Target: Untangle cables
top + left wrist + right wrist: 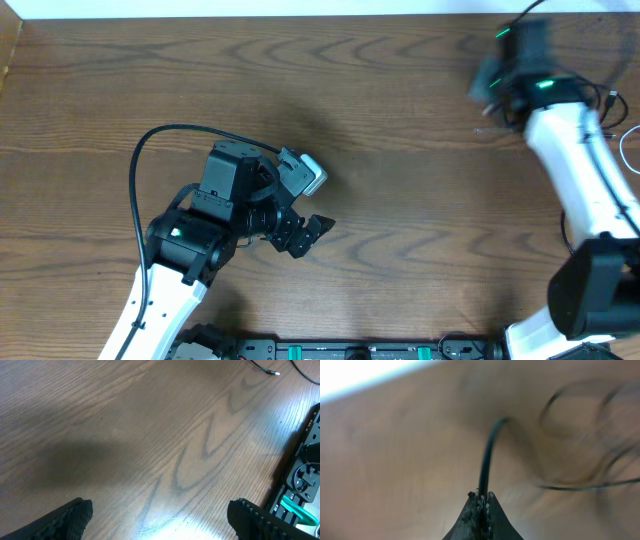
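My right gripper swings to the right in the overhead view next and releases the thin black cable near the white one, as its loops lie there.
My right gripper (481, 497) is shut on a thin black cable (487, 455) that rises from between its fingertips. More of the black cable lies in blurred loops (580, 440) beyond it. In the overhead view the right gripper (492, 85) is motion-blurred at the table's far right, with thin black cable (603, 98) trailing beside the arm. A thin white cable (624, 142) curves at the right edge. My left gripper (305, 232) is open and empty over bare wood, its fingers (160, 520) wide apart. A black cable end with a small plug (272, 373) lies far off in the left wrist view.
The wooden table (400, 150) has a white far edge (300, 8). A thick black arm cable (135, 170) arcs over the left arm. A black base rail with green parts (302, 490) runs along the near table edge (350, 350).
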Robot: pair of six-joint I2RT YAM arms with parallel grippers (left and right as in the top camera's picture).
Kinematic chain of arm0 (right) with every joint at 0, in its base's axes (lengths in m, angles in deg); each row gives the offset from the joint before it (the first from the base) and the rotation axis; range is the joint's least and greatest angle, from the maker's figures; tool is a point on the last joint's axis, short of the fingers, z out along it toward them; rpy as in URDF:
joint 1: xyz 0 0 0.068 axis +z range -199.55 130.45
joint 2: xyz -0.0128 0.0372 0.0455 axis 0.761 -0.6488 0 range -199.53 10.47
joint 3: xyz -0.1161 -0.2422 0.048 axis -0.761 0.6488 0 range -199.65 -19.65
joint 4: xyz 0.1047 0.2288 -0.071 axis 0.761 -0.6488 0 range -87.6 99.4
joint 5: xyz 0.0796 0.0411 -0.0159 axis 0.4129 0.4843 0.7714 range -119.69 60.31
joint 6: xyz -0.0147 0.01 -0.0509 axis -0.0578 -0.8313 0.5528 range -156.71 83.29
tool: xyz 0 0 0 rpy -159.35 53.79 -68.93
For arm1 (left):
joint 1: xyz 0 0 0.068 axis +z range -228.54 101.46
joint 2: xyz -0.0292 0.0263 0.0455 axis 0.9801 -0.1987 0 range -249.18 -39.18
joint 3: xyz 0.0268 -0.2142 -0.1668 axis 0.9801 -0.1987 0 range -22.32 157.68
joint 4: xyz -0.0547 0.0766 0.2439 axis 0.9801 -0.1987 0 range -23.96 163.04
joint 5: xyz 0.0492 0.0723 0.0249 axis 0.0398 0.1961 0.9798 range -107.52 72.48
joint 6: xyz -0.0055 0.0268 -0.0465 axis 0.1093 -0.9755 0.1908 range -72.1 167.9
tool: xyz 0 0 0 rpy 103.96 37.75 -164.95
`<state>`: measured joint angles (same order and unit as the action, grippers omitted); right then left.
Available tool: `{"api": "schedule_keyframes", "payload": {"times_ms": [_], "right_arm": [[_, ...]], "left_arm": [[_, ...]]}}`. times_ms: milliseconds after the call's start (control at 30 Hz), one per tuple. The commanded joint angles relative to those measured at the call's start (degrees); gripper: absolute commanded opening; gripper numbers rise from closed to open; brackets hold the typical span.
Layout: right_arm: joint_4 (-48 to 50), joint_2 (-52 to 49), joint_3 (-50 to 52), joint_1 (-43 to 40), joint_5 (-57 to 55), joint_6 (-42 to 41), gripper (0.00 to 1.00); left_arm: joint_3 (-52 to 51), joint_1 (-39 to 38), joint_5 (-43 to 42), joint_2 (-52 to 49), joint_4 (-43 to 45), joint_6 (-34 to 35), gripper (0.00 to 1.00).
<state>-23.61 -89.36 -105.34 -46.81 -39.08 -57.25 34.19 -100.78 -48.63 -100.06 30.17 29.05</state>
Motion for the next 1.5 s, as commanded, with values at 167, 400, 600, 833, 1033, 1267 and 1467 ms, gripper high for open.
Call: {"api": "schedule_keyframes", "payload": {"times_ms": [167, 400, 600, 833, 1033, 1267, 1467], "right_arm": [[11.26, 0.50, -3.52, -19.89, -2.99, 4.76, 0.01], [8.55, -4.61, -3.50, -30.40, -2.71, 7.17, 0.01], [4.81, -10.21, -3.50, -36.44, 0.48, 5.99, 0.01], [4.52, -13.00, -3.50, -37.53, 3.02, 3.80, 0.01], [3.82, -14.29, -3.50, -36.81, 3.52, 3.85, 0.57], [0.02, -14.29, -3.50, -36.81, 3.96, 3.89, 0.99], [-4.76, -14.23, -3.52, -36.79, 13.11, 6.51, 0.99]], "left_arm": [[1.09, -0.09, 0.33, 0.11, 0.02, 0.13, 0.91], [1.09, -0.09, 0.33, 0.11, 0.02, 0.13, 0.91], [1.09, -0.09, 0.33, 0.11, 0.02, 0.13, 0.91], [1.09, -0.09, 0.33, 0.11, 0.02, 0.13, 0.91], [1.09, -0.09, 0.33, 0.11, 0.02, 0.13, 0.91], [1.09, -0.09, 0.33, 0.11, 0.04, 0.13, 0.91], [1.09, -0.09, 0.33, 0.11, 0.02, 0.13, 0.91]]}}
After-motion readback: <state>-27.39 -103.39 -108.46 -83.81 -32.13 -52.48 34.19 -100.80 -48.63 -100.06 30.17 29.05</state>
